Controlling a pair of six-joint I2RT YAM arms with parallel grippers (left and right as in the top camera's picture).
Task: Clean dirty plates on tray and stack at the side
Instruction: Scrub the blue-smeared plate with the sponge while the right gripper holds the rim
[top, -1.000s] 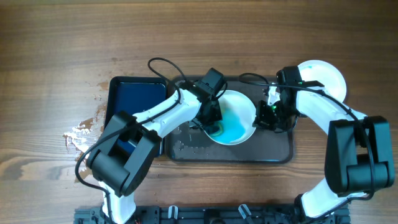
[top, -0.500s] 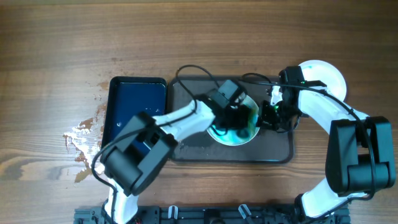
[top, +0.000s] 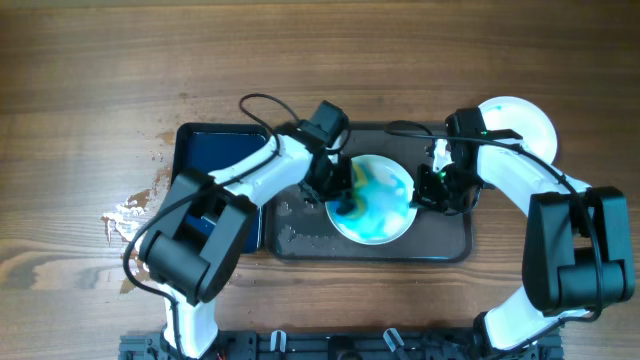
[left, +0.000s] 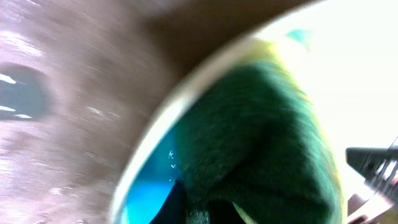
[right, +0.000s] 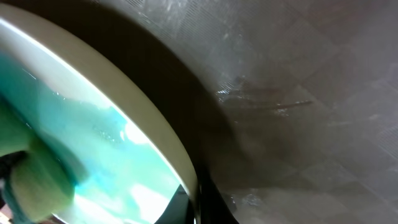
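Observation:
I will sweep my left gripper over the smeared plate, lift it off the plate and drop the sponge from above into the dark blue tray, because the tray's open bottom has room for the sponge (top: 350, 180).
A white plate (top: 375, 200) smeared with blue liquid lies on the dark tray (top: 440, 245). My left gripper (top: 337, 190) is shut on a green and yellow sponge (top: 350, 180) and presses it on the plate's left part; the left wrist view shows the sponge (left: 261, 143) close up inside the plate's rim (left: 155, 130). My right gripper (top: 425, 188) is shut on the plate's right rim (right: 161, 124), one finger on each side. A clean white plate (top: 525, 125) lies on the table to the right of the tray.
A dark blue tray (top: 215, 165) with water lies left of the dark tray. Water and foam are spilled on the wooden table (top: 130, 210) at the left. Cables run above the tray's back edge.
My left gripper swept the sponge from the plate's left to its right side and back to the left. The blue liquid is smeared thinner. The right gripper has not moved.

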